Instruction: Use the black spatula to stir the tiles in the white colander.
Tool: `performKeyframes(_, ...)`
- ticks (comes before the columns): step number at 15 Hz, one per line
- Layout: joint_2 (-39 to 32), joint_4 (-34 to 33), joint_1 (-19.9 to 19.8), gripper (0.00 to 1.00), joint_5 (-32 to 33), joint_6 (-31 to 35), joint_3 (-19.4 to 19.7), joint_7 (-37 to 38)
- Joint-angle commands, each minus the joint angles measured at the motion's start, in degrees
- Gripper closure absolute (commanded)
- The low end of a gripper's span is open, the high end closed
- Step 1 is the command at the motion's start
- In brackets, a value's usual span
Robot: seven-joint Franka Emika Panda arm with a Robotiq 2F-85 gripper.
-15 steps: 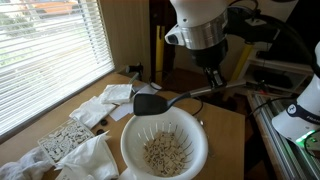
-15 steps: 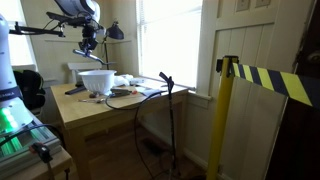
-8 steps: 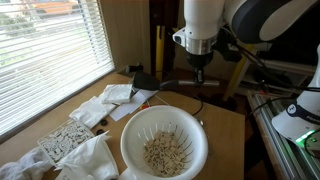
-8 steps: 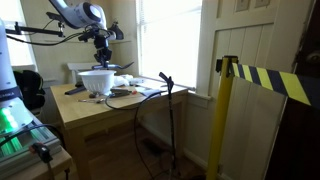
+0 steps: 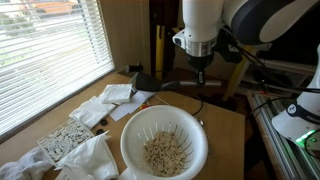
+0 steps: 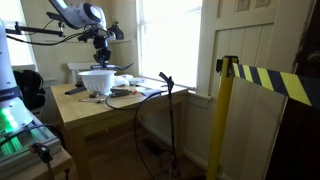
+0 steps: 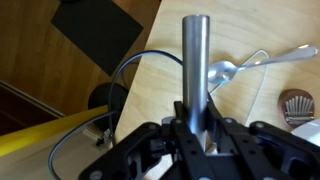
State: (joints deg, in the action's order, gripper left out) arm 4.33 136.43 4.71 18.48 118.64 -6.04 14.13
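The wood behind the white colander is open, so I will next lower my gripper toward the window side and put the black spatula on the tabletop there.
The white colander [image 5: 130, 150] stands on the wooden table near the front, with pale tiles [image 5: 163, 153] in its bottom. It also shows in an exterior view [image 6: 97, 80]. My gripper [image 5: 200, 72] is behind the colander, over the back of the table, and is shut on the silver handle [image 7: 194, 55] of the black spatula. The black spatula head [image 5: 146, 80] sticks out sideways towards the window, clear of the colander. In the wrist view the head [image 7: 97, 35] is out of sight and the jaws [image 7: 194, 125] clamp the handle.
White cloths [image 5: 95, 108] and a speckled pad [image 5: 65, 140] lie beside the colander on the window side. A black cable [image 7: 128, 72] and a metal spoon [image 7: 240, 65] lie on the table behind it. A yellow-black pole [image 6: 222, 110] stands off to the side.
One second ago the spatula head hung just over the colander's back rim. The arm has since pulled back and away with it. My gripper has moved only a little in the last half second.
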Motion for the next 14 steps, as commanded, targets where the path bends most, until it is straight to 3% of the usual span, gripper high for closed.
performKeyframes(1,-6.11,-1.96,-1.46,0.94,2.26,-0.16,1.16,4.9)
performKeyframes(7,-16.78,-6.59,-2.21,0.94,3.74,7.97,5.55,7.66)
performKeyframes(11,-22.92,-7.47,-2.48,0.94,-0.73,25.2,7.71,8.25)
performKeyframes(14,-27.79,-7.87,-0.66,0.94,-0.4,33.83,9.3,8.2)
